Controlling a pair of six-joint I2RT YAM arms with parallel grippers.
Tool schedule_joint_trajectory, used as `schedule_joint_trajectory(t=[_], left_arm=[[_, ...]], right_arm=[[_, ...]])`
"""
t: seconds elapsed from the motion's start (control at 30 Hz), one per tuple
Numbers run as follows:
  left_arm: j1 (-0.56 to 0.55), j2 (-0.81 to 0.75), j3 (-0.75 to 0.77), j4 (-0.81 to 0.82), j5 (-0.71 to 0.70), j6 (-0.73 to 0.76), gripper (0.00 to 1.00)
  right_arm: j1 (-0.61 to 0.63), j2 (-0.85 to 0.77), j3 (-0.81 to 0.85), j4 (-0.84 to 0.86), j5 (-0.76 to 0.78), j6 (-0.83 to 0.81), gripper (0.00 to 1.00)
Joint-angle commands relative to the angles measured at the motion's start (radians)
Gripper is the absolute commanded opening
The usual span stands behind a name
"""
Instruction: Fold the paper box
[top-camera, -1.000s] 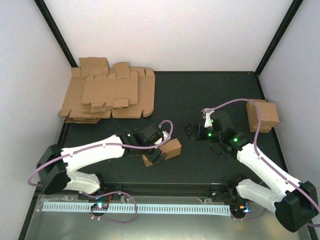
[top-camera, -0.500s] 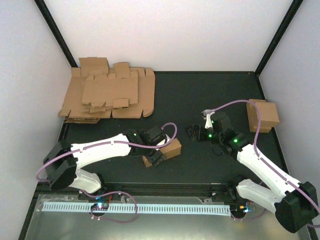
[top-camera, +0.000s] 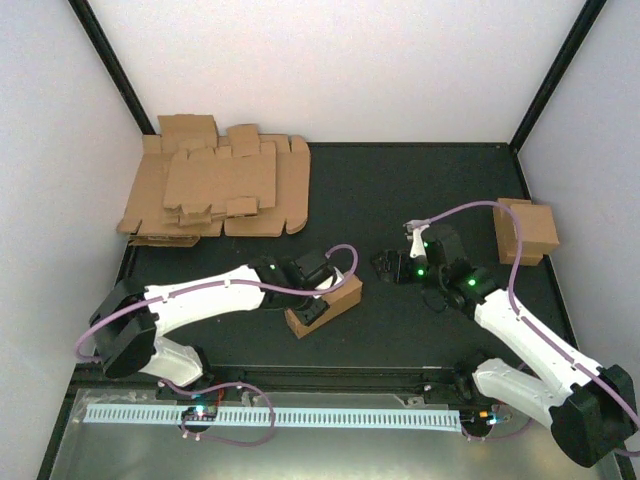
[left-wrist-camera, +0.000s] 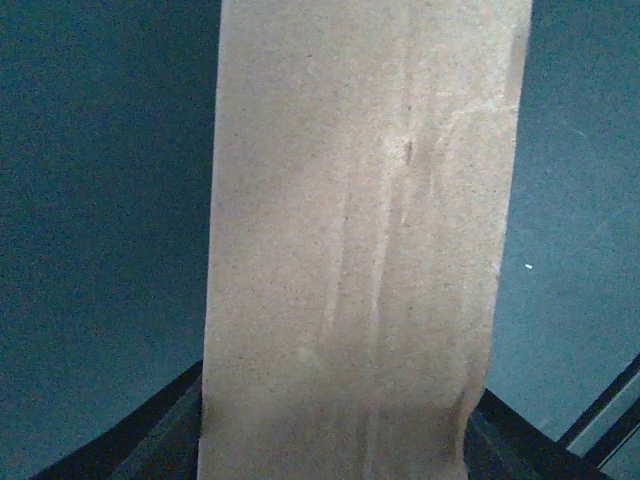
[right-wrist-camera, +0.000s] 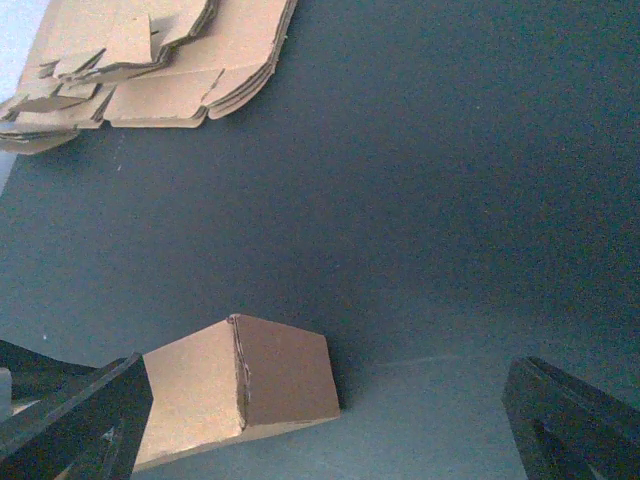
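My right gripper is about to tilt over to face the paper box and close around its loose end (top-camera: 352, 290) (right-wrist-camera: 288, 372), because my left gripper's fingers leave that end uncovered.
The paper box (top-camera: 328, 304) is a small closed brown cardboard box lying on the dark mat near the front middle. My left gripper (top-camera: 313, 293) reaches over it from the left. In the left wrist view the box (left-wrist-camera: 360, 250) fills the centre, and the gripper (left-wrist-camera: 340, 405) has its dark fingers (left-wrist-camera: 165, 440) pressed against both long sides. My right gripper (top-camera: 385, 265) hovers open just right of the box. In its wrist view the box (right-wrist-camera: 240, 390) lies ahead and to the left of the right gripper (right-wrist-camera: 330, 375), which touches nothing.
A pile of flat cardboard blanks (top-camera: 215, 190) lies at the back left, also seen as the pile (right-wrist-camera: 150, 60) in the right wrist view. A second folded brown box (top-camera: 525, 232) stands at the right edge. Walls close three sides.
My left gripper has narrowed from wide open onto the box's sides, and the box has shifted and turned slightly. The right arm has barely moved.
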Motion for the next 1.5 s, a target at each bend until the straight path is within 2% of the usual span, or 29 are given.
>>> schedule_joint_trajectory(t=[0.0, 0.07, 0.27, 0.43, 0.6, 0.83, 0.93, 1.07, 1.23, 1.47], left_arm=[[-0.004, -0.065, 0.034, 0.004, -0.019, 0.032, 0.5], [-0.006, -0.097, 0.029, 0.018, -0.025, 0.039, 0.46], [-0.025, -0.21, -0.002, 0.072, -0.102, 0.067, 0.47], [-0.064, -0.313, -0.074, 0.21, -0.196, 0.122, 0.46], [-0.115, -0.382, -0.172, 0.396, -0.338, 0.192, 0.46], [-0.174, -0.383, -0.314, 0.719, -0.496, 0.351, 0.46], [-0.21, -0.381, -0.374, 0.894, -0.566, 0.45, 0.51], [-0.24, -0.38, -0.454, 1.088, -0.532, 0.604, 0.52], [-0.26, -0.352, -0.477, 1.198, -0.532, 0.706, 0.52], [-0.28, -0.328, -0.51, 1.3, -0.561, 0.766, 0.53]], right_arm=[[-0.008, -0.024, 0.006, -0.005, -0.026, 0.036, 1.0], [-0.008, -0.022, 0.012, -0.016, -0.054, 0.063, 1.0], [-0.013, 0.001, 0.046, -0.048, -0.173, 0.188, 1.0], [-0.024, -0.028, 0.066, -0.048, -0.239, 0.339, 1.0], [-0.062, -0.064, 0.068, -0.065, -0.313, 0.526, 0.99], [-0.075, -0.112, 0.075, -0.13, -0.32, 0.765, 0.99], [-0.075, -0.134, 0.113, -0.17, -0.304, 0.815, 1.0], [-0.074, -0.127, 0.115, -0.155, -0.373, 0.893, 0.99], [-0.074, -0.098, 0.149, -0.222, -0.41, 0.893, 0.99], [-0.074, -0.107, 0.129, -0.199, -0.465, 0.956, 0.84]])
